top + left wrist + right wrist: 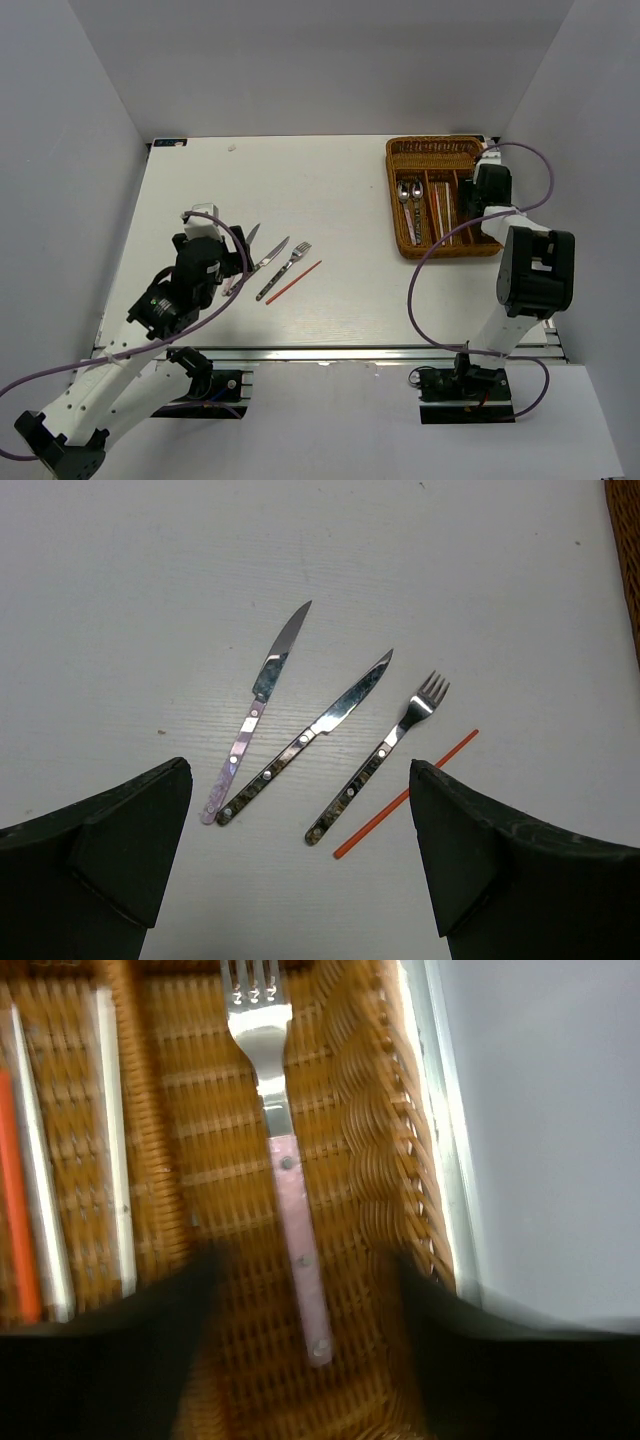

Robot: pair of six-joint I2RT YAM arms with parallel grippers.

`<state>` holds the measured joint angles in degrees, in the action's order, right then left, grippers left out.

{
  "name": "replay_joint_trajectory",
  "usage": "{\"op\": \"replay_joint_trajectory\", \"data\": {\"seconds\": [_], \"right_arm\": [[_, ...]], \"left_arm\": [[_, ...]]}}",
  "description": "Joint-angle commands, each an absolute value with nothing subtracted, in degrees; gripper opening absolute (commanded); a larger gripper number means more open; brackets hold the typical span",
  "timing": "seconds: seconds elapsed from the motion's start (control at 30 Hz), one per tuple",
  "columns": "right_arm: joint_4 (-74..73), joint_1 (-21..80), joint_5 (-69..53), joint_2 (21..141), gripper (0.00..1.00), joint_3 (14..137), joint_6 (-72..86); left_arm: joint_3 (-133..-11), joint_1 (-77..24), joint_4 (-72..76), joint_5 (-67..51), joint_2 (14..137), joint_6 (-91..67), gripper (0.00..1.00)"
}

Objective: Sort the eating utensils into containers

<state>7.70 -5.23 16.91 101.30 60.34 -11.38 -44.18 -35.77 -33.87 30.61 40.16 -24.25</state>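
I will next move my left gripper down and to the right in the top view, onto the neck end of the dark-handled fork [385, 750] below it. An orange chopstick lies close beside the fork's handle.
On the table lie a pink-handled knife [250, 720], a dark-handled knife [310, 735], a dark-handled fork [385, 750] and one red chopstick [405, 795]. My left gripper [298, 772] hovers over their handle ends, open and holding nothing. The wicker tray [432, 143] stands at the far right. A pink-handled fork [290, 1190] lies flat in its rightmost slot. My right gripper [305, 1280] is low over that fork's handle, open, with its blurred fingers on either side and clear of it. The neighbouring slot holds white chopsticks [110, 1140] and a red chopstick [12, 1190]. Two spoons [408, 195] lie further left.
The tray's right wall [400, 1160] runs close to the table's right edge [450, 1160]. A purple cable [420, 270] loops beside the right arm. Grey walls enclose the table on three sides.
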Motion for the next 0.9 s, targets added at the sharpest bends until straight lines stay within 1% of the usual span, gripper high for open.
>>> {"op": "replay_joint_trajectory", "data": {"seconds": [0.0, 0.13, 0.2, 0.27, 0.3, 0.33, 0.4, 0.43, 0.47, 0.5, 0.53, 0.57, 0.6, 0.63, 0.67, 0.7, 0.73, 0.77, 0.8, 0.83, 0.87], "right_arm": [[7.91, -5.45, 18.11, 97.57, 0.89, 63.9, -7.74], [5.9, -5.19, 16.35, 90.81, 0.89, 64.95, -2.04], [4.14, -4.49, 16.87, 84.66, 0.89, 65.39, 2.95], [0.81, -2.03, 17.83, 78.79, 0.89, 66.26, 5.53], [-0.43, -0.54, 21.84, 76.92, 0.89, 66.62, 7.89], [-2.61, 3.91, 23.28, 73.51, 0.89, 66.71, 9.04], [-1.59, 8.24, 21.11, 69.98, 0.89, 62.95, 8.53], [0.33, 9.91, 16.83, 66.65, 0.89, 60.32, 9.57], [6.36, 10.02, 6.0, 64.97, 0.89, 57.16, 13.23], [9.03, 9.85, 1.28, 63.39, 0.89, 49.65, 19.45], [14.01, 8.8, -7.3, 60.58, 0.89, 45.92, 24.38], [18.85, 8.79, -15.65, 59.6, 0.89, 42.66, 24.61], [21.25, 9.14, -20.6, 58.81, 0.89, 40.1, 26.35], [18.75, 11.23, -18.91, 58.02, 0.89, 40.34, 28.28], [10.8, 15.08, -11.15, 57.92, 0.89, 41.04, 27.87], [6.98, 15.12, -6.12, 57.83, 0.89, 42.18, 27.08], [3.81, 18.86, -1.98, 57.31, 0.89, 43.49, 26.98], [1.43, 19.94, 2.85, 56.78, 0.89, 43.59, 27.59], [0.1, 20.3, 3.33, 55.91, 0.89, 43.33, 28.47], [-3.04, 20.48, 3.34, 53.64, 0.89, 41.68, 29.26], [-3.16, 20.39, 2.82, 52.22, 0.89, 40.44, 29.01]], "left_arm": [[-43.77, -35.6, -33.05, 30.06, 40.69, -23.73, 0.98], [-43.94, -35.6, -33.31, 30.76, 42.62, -23.91, 0.98], [-43.95, -35.6, -33.4, 31.2, 43.33, -23.99, 0.98], [-44.12, -35.6, -33.66, 31.9, 44.55, -24.08, 0.98], [-44.21, -35.6, -33.75, 32.34, 44.91, -24.26, 0.98], [-44.3, -35.6, -33.92, 32.87, 45.43, -24.34, 0.98], [-44.47, -35.6, -34.28, 33.66, 46.58, -24.61, 0.98], [-44.47, -35.6, -34.36, 34.1, 47.02, -24.78, 0.98], [-44.65, -35.6, -34.54, 34.88, 47.63, -24.87, 0.98], [-44.65, -35.6, -34.63, 35.33, 47.98, -25.13, 0.98], [-44.74, -35.6, -34.8, 35.68, 48.25, -25.22, 0.98], [-44.74, -35.6, -34.8, 36.12, 48.51, -25.31, 0.98], [-44.65, -35.6, -34.72, 35.86, 49.21, -25.31, 0.98], [-44.65, -35.6, -34.19, 35.51, 49.57, -25.14, 0.98], [-44.74, -35.6, -33.75, 33.33, 50.61, -24.09, 0.98], [-44.82, -35.6, -33.14, 31.57, 51.32, -23.39, 0.98], [-45.17, -35.6, -32.0, 29.9, 52.29, -22.51, 0.98], [-45.78, -35.6, -31.73, 28.23, 53.51, -21.72, 0.98], [-47.79, -35.6, -31.38, 24.73, 55.18, -21.54, 0.98], [-49.29, -35.6, -31.29, 22.96, 59.46, -21.36, 0.98], [-50.87, -35.6, -30.94, 21.29, 62.02, -21.18, 0.98]]}}
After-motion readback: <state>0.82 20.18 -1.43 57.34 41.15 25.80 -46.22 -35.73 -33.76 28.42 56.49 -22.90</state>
